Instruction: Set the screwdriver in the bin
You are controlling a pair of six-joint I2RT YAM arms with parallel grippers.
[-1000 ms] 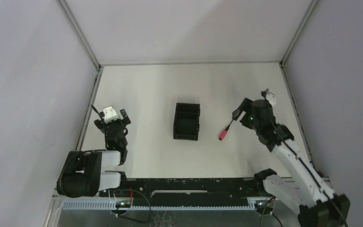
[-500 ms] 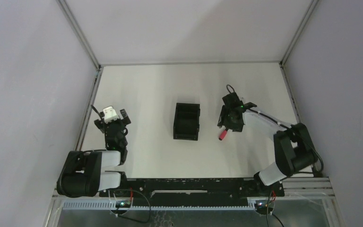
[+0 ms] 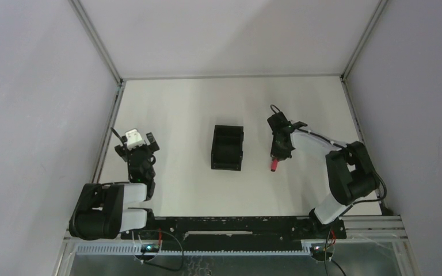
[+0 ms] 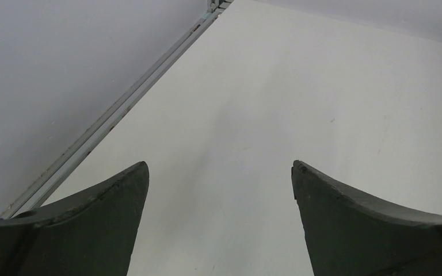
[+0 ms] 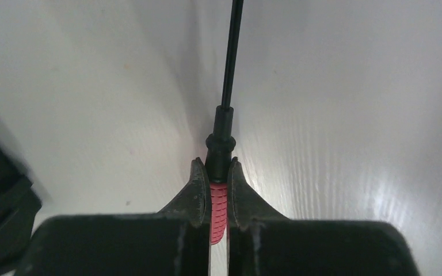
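Since the screwdriver (image 3: 274, 165) is clamped, my right gripper rises next, swings it to the left in the top view over the bin's empty interior (image 3: 228, 148), lowers and releases.
The screwdriver (image 3: 274, 165) lies on the white table right of the bin (image 3: 214, 149), its red handle end pointing toward the near edge. My right gripper (image 3: 279, 150) is down over it. In the right wrist view that gripper (image 5: 216, 164) is shut on the screwdriver (image 5: 220, 133): both fingers clamp the ribbed red handle just behind the black collar, and the thin dark shaft runs straight away from them. The black bin stands open-topped with a divider across it and holds nothing. My left gripper (image 3: 135, 145) sits folded back at the left, and its fingers stand open (image 4: 219, 165) over bare table.
White walls with metal corner rails enclose the table on the left, back and right. A dark corner of the bin (image 5: 0, 201) shows at the lower left of the right wrist view. The arm bases and a black rail (image 3: 230, 221) run along the near edge.
The right arm swung left from beside the screwdriver, came down over it and shut on the handle. The handle end shifted slightly right. The left arm has not moved.
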